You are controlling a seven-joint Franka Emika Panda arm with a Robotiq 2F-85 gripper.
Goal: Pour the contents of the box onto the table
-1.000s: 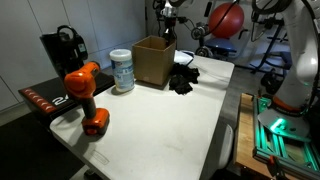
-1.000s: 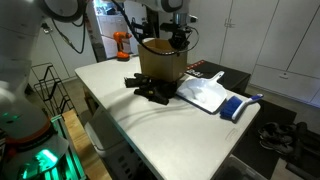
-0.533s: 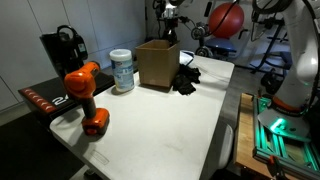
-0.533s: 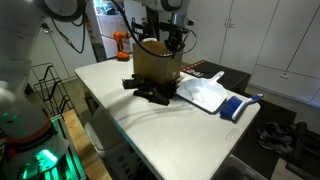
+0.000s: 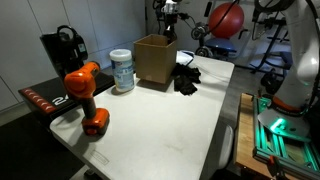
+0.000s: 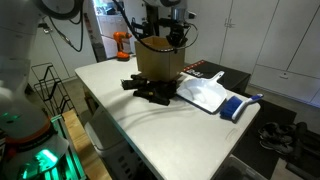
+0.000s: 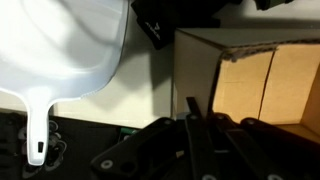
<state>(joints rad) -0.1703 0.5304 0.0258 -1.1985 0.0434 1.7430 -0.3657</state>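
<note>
My gripper should move down a little toward the table and open its fingers to let go of the box's top edge (image 5: 174, 41) (image 7: 207, 98), which sits between them above the table.
A brown cardboard box (image 5: 152, 63) stands open-topped at the far part of the white table (image 5: 170, 125); it also shows in an exterior view (image 6: 157, 62). My gripper (image 5: 169, 36) comes down from above and is shut on the box's top edge (image 6: 177, 40). In the wrist view the fingers (image 7: 190, 112) straddle the box wall (image 7: 198, 65), with the tan inside (image 7: 270, 80) to the right. Whether the box holds anything is hidden. A pile of black objects (image 5: 185, 78) lies on the table against the box, also seen at its foot (image 6: 150, 92).
An orange drill (image 5: 84, 96), a white canister (image 5: 121, 70) and a black machine (image 5: 62, 47) stand along one table side. A white dustpan (image 6: 204, 93) and a blue item (image 6: 236, 107) lie beside the box. A white flat piece (image 7: 60, 50) shows in the wrist view.
The box has rocked sideways and back in my grip and now sits slightly higher than a second ago. Nothing else has moved.
</note>
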